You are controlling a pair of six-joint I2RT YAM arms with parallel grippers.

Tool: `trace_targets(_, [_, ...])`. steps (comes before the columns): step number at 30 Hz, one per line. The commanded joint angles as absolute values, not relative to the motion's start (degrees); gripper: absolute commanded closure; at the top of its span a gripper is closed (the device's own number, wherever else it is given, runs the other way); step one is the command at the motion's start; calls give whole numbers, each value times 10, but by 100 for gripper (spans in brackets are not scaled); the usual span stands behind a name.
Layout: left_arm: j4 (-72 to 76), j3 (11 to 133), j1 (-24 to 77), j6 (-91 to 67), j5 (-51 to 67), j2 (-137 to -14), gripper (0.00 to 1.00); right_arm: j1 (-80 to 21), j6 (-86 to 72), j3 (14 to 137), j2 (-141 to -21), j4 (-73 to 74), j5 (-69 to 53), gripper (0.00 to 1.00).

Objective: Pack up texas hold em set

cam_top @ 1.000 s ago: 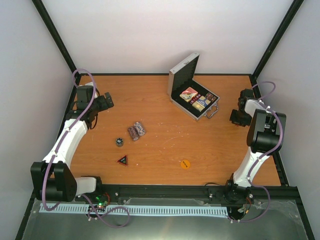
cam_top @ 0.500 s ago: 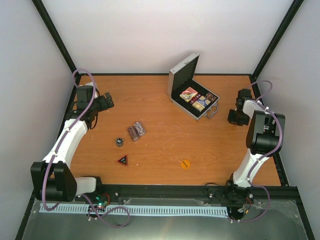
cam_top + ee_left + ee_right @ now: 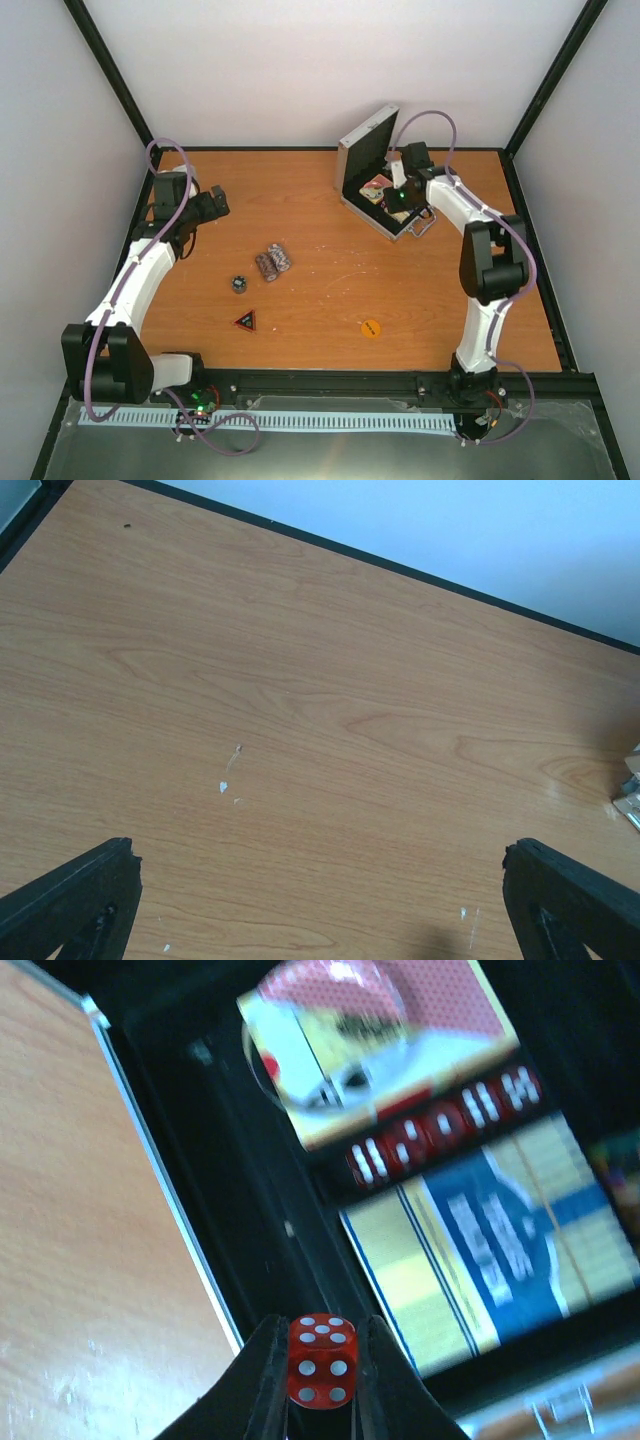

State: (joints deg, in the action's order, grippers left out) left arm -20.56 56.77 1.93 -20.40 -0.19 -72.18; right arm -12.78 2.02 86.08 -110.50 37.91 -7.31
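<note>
My right gripper needs to turn the red die next and lower it to the end of the dice row between the decks, then let it go where empty lining shows.
The silver case stands open at the back of the table, lid up. My right gripper hangs over its black lining, shut on a red die held between the fingertips. Below it in the case lie a blue-yellow card deck, a red-backed deck and a row of red dice. On the table are striped chip stacks, a small dark round piece, the red-edged triangle and the orange disc. My left gripper is open above bare wood at the far left.
The case handle sticks out toward the right. Black frame posts rise at the back corners, and a black rail runs along the near edge. White walls close in the table on three sides.
My right arm has swung from the table's right edge to above the open case, its jaws now shut on a red die. The left arm has not moved.
</note>
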Motion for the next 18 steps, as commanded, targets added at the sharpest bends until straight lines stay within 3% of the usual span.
trace_targets(1, [-191,569,19,-192,7,-707,0,-135,83,937,-1173,405,-114,97])
trace_targets(11, [-190,567,20,-193,2,-704,0,-158,190,1073,-1273,486,-118,97])
trace_targets(18, [-189,570,19,-190,1,-708,0,-158,201,1080,-1288,490,-81,97])
